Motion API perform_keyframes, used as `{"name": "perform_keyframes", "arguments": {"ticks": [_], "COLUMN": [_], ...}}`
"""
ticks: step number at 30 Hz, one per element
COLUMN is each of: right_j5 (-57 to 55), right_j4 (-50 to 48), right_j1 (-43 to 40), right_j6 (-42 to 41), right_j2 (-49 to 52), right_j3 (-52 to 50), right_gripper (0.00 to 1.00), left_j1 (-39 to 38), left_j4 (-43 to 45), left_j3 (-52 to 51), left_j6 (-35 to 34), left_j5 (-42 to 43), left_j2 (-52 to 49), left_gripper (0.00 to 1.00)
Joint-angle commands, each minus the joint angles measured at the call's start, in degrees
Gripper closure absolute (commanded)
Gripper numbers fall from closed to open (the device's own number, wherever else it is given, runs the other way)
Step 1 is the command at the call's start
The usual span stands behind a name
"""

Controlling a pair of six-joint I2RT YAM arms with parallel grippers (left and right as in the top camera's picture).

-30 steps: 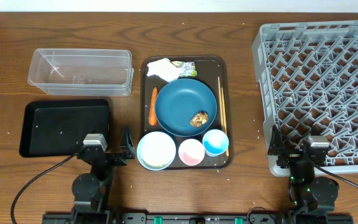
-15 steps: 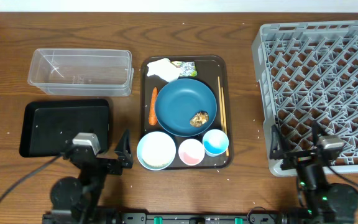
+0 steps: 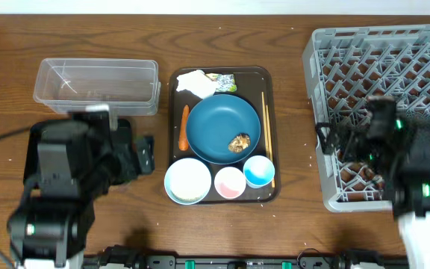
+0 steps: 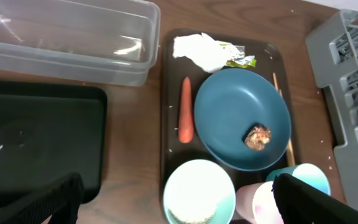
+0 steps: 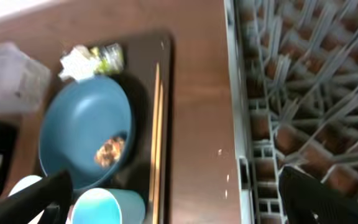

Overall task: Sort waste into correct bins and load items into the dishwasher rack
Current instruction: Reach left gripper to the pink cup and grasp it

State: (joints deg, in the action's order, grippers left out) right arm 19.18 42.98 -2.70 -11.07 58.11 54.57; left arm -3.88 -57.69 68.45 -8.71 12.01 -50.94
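Observation:
The pink cup stands below my left gripper and to its right in the overhead view. My left gripper will move over and down onto the cup's bowl-side rim (image 3: 216,181) (image 4: 254,203) next.
The dark-blue plate (image 3: 219,123) holds a brown food lump (image 3: 239,142). The carrot (image 3: 183,127) lies left of it, the chopsticks (image 3: 267,138) right of it. The white napkin (image 3: 196,82) and green-yellow wrapper (image 3: 222,78) lie behind. In front stand the white bowl (image 3: 188,181), pink cup (image 3: 230,182) and light-blue cup (image 3: 259,171). Rice (image 4: 194,214) lies in the bowl (image 4: 199,190). My left gripper (image 3: 146,155) (image 4: 176,186) is open and empty, left of the bowl. My right gripper (image 3: 324,142) (image 5: 179,190) is open and empty at the grey rack's (image 3: 394,67) left edge.
All these items sit on a dark brown serving tray (image 3: 271,190). The clear tub (image 3: 95,86) stands at the back left. The black tray (image 3: 39,138) in front of it is partly covered by my left arm. My right arm hangs over the rack.
Both arms have risen from the table's front edge and moved away from it, the left over the black tray, the right over the rack's left part. No object has moved.

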Motion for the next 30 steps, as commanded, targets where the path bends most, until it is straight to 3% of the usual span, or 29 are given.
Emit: {"name": "perform_keyframes", "arguments": {"ticks": [1,4,7,14,20,23,26,30], "right_j5": [3.5,11.6,15.5,9.1,1.9,-0.5,-2.5,-2.8], "right_j4": [2.7,3.5,3.4,4.4,3.3,2.9,2.9,2.9], "right_j1": [-0.5,-0.5,-0.5,0.3,0.3,0.3,0.3,0.3], "right_j6": [0.3,2.7,5.8,5.9,0.0,-2.1,-2.3,-3.6], "right_j2": [6.5,10.5,11.5,8.8,6.0,5.1,4.9,4.9], "right_j3": [4.8,5.5,5.5,5.5,5.5,5.5,5.5,5.5], "right_gripper": [0.01,0.01,0.12,0.01,0.04,0.1,0.17,0.19], "left_j1": [-0.2,-0.2,-0.2,-3.3,-10.8,-17.3,-23.3,-30.3], "left_j4": [-0.5,-0.6,-0.8,-1.5,0.3,0.3,0.0,-0.3], "left_j3": [1.2,1.2,1.2,1.2,1.2,0.7,0.0,0.0], "left_j6": [-0.4,-0.4,-0.3,1.4,1.3,0.9,-2.1,-5.5], "left_j5": [5.2,11.4,14.0,13.8,8.9,4.9,-3.8,-5.2], "left_j2": [-3.1,-5.7,-7.7,-10.3,-13.6,-16.8,-20.9,-27.1], "left_gripper": [0.02,0.02,0.02,0.02,0.01,0.12,0.13,0.17]}}
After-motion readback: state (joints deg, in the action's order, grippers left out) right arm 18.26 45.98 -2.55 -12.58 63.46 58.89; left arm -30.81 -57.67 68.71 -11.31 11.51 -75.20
